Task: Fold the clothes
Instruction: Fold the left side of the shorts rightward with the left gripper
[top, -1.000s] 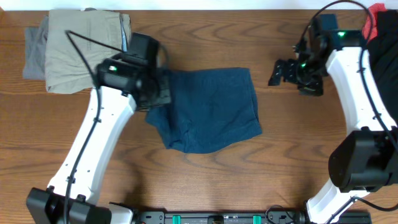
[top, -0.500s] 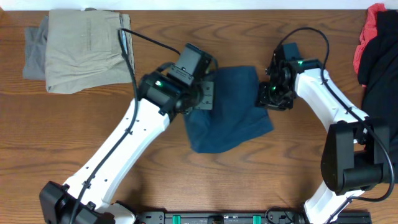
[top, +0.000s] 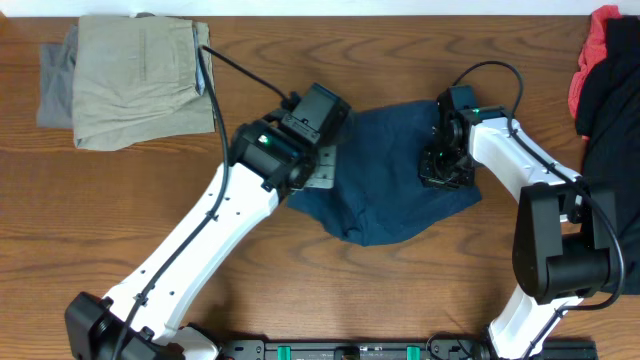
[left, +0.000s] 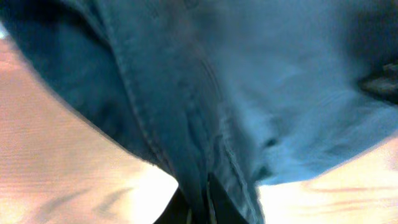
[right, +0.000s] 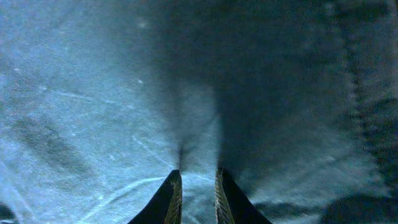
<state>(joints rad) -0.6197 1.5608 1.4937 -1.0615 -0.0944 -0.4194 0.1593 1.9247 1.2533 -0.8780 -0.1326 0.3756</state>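
The left gripper goes to the right in the overhead view and releases the folded edge next, as the shorts' middle (top: 375, 168) (left: 280, 81) lies on that side of it.
Dark navy shorts (top: 390, 205) lie bunched in the middle of the table. My left gripper (top: 318, 172) is at their left edge, shut on a seamed hem. In the left wrist view that hem (left: 186, 112) runs down between the dark fingers of the left gripper (left: 205, 202). My right gripper (top: 441, 170) presses down on the shorts' right side. Seen from the right wrist, its two fingertips (right: 174, 186) stand close together on the blue cloth (right: 93, 93), with a small ridge of fabric between them but not pinched.
A folded khaki garment (top: 140, 75) lies on a grey one (top: 55, 85) at the back left corner. Red (top: 598, 40) and black (top: 615, 110) clothes are heaped at the right edge. Bare wood table (top: 300, 290) stretches along the front.
The left gripper has dragged the shorts to the right. The right arm came in from the back right, dropped onto the shorts and pressed its fingertips on the cloth.
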